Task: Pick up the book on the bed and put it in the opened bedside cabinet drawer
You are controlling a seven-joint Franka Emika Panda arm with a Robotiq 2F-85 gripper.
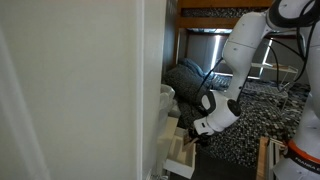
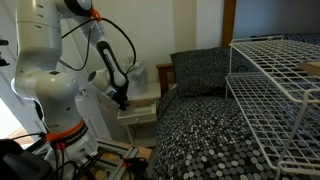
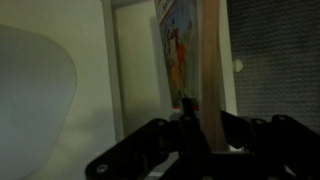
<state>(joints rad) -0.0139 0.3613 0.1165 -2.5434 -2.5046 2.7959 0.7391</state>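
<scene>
Next I need to move my gripper down between the sides of the open drawer [image 3: 142,70] and release the book [image 3: 190,50] over the drawer's bottom, because the fingers still hang above the drawer's rim.
In the wrist view my gripper [image 3: 203,122] is shut on the book [image 3: 190,50]. The book is thin, with a pale cover, a coloured picture and a tan edge, and runs away from the jaws. In both exterior views the gripper [image 1: 205,124] [image 2: 122,100] hangs over the open drawer [image 1: 184,152] [image 2: 141,110] of the white bedside cabinet [image 2: 146,128]. The book can be made out in the first of them, held in the jaws. The bed [image 1: 252,122] [image 2: 200,140], with its speckled cover and dark pillow [image 1: 188,78] [image 2: 200,70], lies beside the cabinet.
A tall pale panel [image 1: 70,90] fills the near side of an exterior view. A white wire rack [image 2: 272,90] stands over the bed. Metal rails [image 1: 280,70] run at the foot of the arm. The robot's base and cables [image 2: 50,140] are close to the cabinet.
</scene>
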